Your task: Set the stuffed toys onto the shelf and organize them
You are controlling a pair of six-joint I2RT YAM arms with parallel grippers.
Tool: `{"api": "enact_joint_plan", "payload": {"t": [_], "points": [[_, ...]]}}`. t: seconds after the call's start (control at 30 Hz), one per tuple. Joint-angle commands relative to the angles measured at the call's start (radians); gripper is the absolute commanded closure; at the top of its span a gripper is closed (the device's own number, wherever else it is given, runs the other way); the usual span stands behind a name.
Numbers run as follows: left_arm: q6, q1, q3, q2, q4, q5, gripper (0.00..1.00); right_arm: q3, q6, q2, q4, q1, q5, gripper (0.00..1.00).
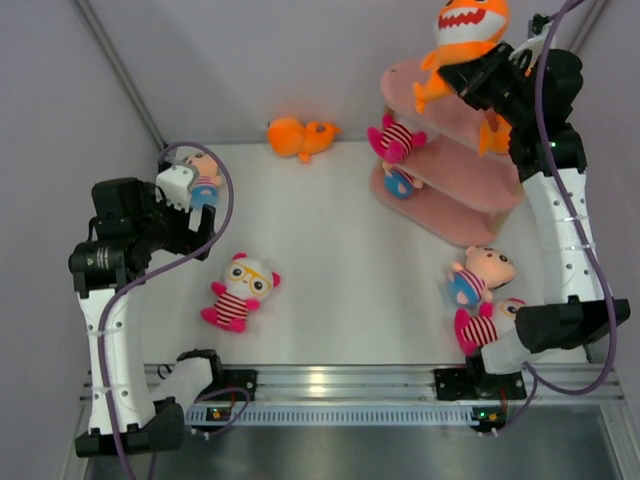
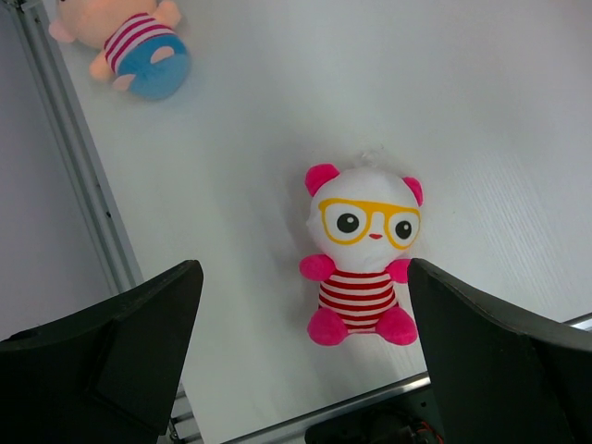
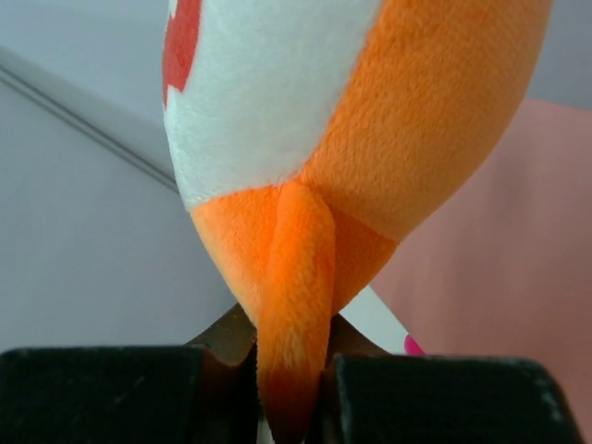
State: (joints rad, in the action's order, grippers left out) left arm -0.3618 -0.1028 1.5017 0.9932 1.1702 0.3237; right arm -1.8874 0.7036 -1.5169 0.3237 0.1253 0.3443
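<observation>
The top board of the shelf has bare space beside the other shark, so my right gripper will lower the shark onto it next and release the shark's fin.
My right gripper (image 1: 470, 75) is shut on the fin of an orange shark (image 1: 468, 25) and holds it over the top board of the pink shelf (image 1: 470, 185). In the right wrist view the shark (image 3: 370, 120) fills the frame, its fin pinched between my fingers (image 3: 416, 398). Another orange shark (image 1: 492, 135) lies on the shelf, along with a striped doll (image 1: 393, 138) and a blue doll (image 1: 400, 182). My left gripper (image 2: 305, 351) is open above a white-faced striped doll with yellow glasses (image 2: 363, 250), which also shows in the top view (image 1: 240, 292).
An orange shark (image 1: 298, 136) lies at the back of the table. A blue-bodied doll (image 1: 205, 178) lies beside my left arm, also in the left wrist view (image 2: 129, 42). A blue doll (image 1: 478, 272) and a striped doll (image 1: 487, 325) lie by the right arm's base.
</observation>
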Motion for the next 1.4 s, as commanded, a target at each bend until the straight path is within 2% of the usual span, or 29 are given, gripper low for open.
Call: {"api": "enact_joint_plan", "payload": {"t": [0.0,0.1,0.4,0.57,0.7,0.73,0.77,0.9,1.03,1.37], "points": [[-0.014,0.002,-0.017,-0.005,-0.017,0.006,0.02,-0.073,0.022,-0.029,0.064,-0.036,0.027,1.0],[-0.016,0.002,-0.035,-0.013,-0.017,0.017,0.02,-0.104,0.019,-0.065,0.101,-0.041,0.028,1.0],[-0.031,0.002,-0.052,-0.037,-0.017,0.017,0.02,-0.039,0.056,-0.049,0.064,-0.104,-0.021,1.0],[-0.029,0.002,-0.052,-0.038,-0.017,0.02,0.02,-0.075,0.033,-0.106,0.126,-0.116,0.024,0.94],[-0.029,0.003,-0.057,-0.036,-0.017,0.025,0.02,-0.03,0.027,-0.1,0.11,-0.116,0.022,0.9],[-0.029,0.002,-0.057,-0.037,-0.017,0.023,0.02,-0.03,0.02,-0.097,0.112,-0.116,0.021,0.89],[-0.031,0.002,-0.057,-0.036,-0.017,0.02,0.02,-0.032,0.017,-0.097,0.121,-0.116,0.01,0.82],[-0.029,0.002,-0.052,-0.038,-0.017,0.02,0.02,-0.024,-0.006,-0.069,0.123,-0.115,-0.036,0.76],[-0.028,0.002,-0.051,-0.039,-0.015,0.029,0.02,-0.024,-0.012,-0.06,0.129,-0.115,-0.047,0.5],[-0.028,0.002,-0.051,-0.042,-0.015,0.028,0.02,-0.018,-0.058,0.02,0.14,-0.115,-0.139,0.41]]}}
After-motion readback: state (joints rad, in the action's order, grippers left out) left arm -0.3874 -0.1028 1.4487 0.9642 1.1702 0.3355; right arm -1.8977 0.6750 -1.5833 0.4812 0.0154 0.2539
